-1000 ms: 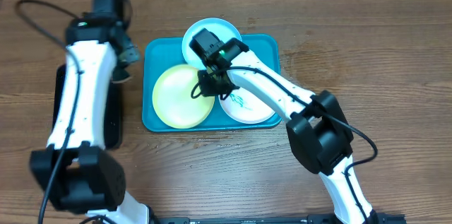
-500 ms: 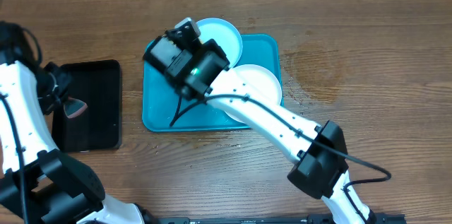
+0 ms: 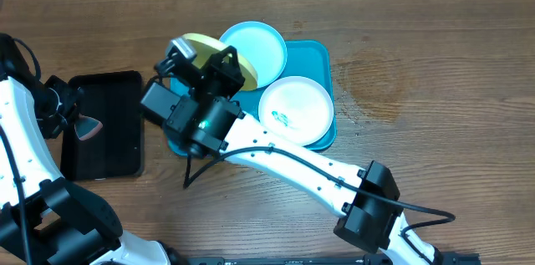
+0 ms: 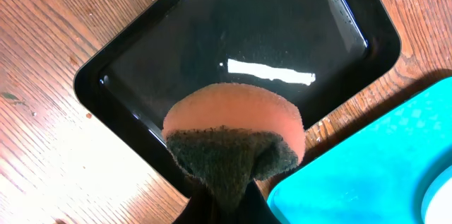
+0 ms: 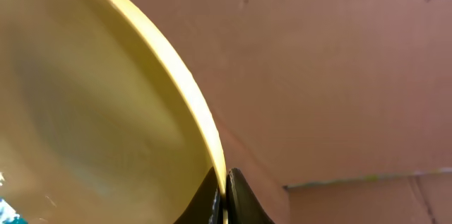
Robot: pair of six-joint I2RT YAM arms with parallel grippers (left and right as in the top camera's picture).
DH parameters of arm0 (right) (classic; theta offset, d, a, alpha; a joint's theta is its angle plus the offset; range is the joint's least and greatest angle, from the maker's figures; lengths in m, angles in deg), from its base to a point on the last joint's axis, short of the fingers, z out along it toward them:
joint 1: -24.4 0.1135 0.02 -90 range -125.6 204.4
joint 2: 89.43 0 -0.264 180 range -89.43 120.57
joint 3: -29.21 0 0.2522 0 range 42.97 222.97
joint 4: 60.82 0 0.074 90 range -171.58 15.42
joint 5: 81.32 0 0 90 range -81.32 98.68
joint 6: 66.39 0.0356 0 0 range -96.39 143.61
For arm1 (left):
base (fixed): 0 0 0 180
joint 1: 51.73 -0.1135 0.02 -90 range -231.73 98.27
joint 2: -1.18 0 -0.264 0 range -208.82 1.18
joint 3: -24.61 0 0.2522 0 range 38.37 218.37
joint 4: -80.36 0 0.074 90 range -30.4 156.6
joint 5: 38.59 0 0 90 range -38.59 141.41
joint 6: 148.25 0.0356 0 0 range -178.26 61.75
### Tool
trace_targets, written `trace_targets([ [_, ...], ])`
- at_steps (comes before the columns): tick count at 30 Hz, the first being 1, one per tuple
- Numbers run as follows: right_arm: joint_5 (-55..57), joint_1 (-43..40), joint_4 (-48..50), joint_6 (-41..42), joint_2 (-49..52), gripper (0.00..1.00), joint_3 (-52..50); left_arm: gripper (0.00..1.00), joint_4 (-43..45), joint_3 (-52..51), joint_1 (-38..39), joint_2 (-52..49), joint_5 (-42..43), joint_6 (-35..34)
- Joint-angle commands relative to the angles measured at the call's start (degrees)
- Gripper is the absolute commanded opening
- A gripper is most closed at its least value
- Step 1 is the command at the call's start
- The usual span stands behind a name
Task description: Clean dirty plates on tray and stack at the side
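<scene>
My right gripper carries the plate across to the right in the overhead view next, then lowers and releases it on the open tabletop beside the turquoise tray.
My right gripper is shut on the rim of the yellow-green plate and holds it raised and tilted over the far left corner of the turquoise tray; in the right wrist view the plate fills the left side with the jaws pinching its edge. The light blue plate lies at the tray's far edge. The white plate with a teal smear lies at the tray's right. My left gripper is shut on an orange sponge with a dark scrub side, above the black tray.
A black rectangular tray lies on the wooden table left of the turquoise tray; it also shows in the left wrist view. The turquoise tray's corner shows at the lower right there. My right arm crosses the tray's front.
My right gripper has lifted the yellow-green plate off the tray and tilted it at the far left corner. My left arm has swung left with the sponge to the black tray.
</scene>
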Motion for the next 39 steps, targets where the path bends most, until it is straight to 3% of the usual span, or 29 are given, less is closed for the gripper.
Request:
trace_targets([
  [1,1.0,0.0,0.6,-2.6,-1.7,0.04,1.2,0.04,0.0,-0.2,-0.1,0.8,0.9,-0.6],
  [3,-3.5,-0.4,0.4,-1.4,-1.7,0.04,1.1,0.04,0.0,-0.2,-0.1,0.8,0.9,-0.6],
  [6,-23.5,-2.9,-0.9,8.1,-1.7,0.04,0.9,0.04,0.0,-0.2,-0.1,0.8,0.9,-0.6],
  [8,-44.2,-6.5,0.2,6.9,-1.1,0.04,-0.6,0.04,0.0,-0.2,-0.1,0.8,0.9,-0.6],
  [10,-55.6,-10.4,-1.9,3.1,-0.5,0.04,-1.3,0.04,0.0,-0.2,-0.1,0.8,1.0,-0.6],
  [15,-54.4,-18.0,-10.4,19.9,-3.0,0.04,1.1,0.04,0.3,-0.2,0.0,0.8,1.6,-0.6],
  [18,-59.1,-24.2,-11.1,24.4,-7.4,0.04,1.6,0.04,0.5,-0.2,0.1,0.8,1.6,-0.6],
  [29,-81.9,-53.1,-15.1,24.3,-9.8,0.04,-1.4,0.04,0.9,-0.2,0.1,0.8,1.6,-0.6],
  [32,-82.1,-61.3,-15.6,23.9,-9.7,0.04,-5.1,0.04,1.3,-0.2,0.1,0.8,1.8,-0.6],
  [39,-80.7,-68.8,-9.7,24.1,-9.7,0.04,-18.9,0.04,1.3,-0.2,0.1,0.8,2.8,-0.6],
])
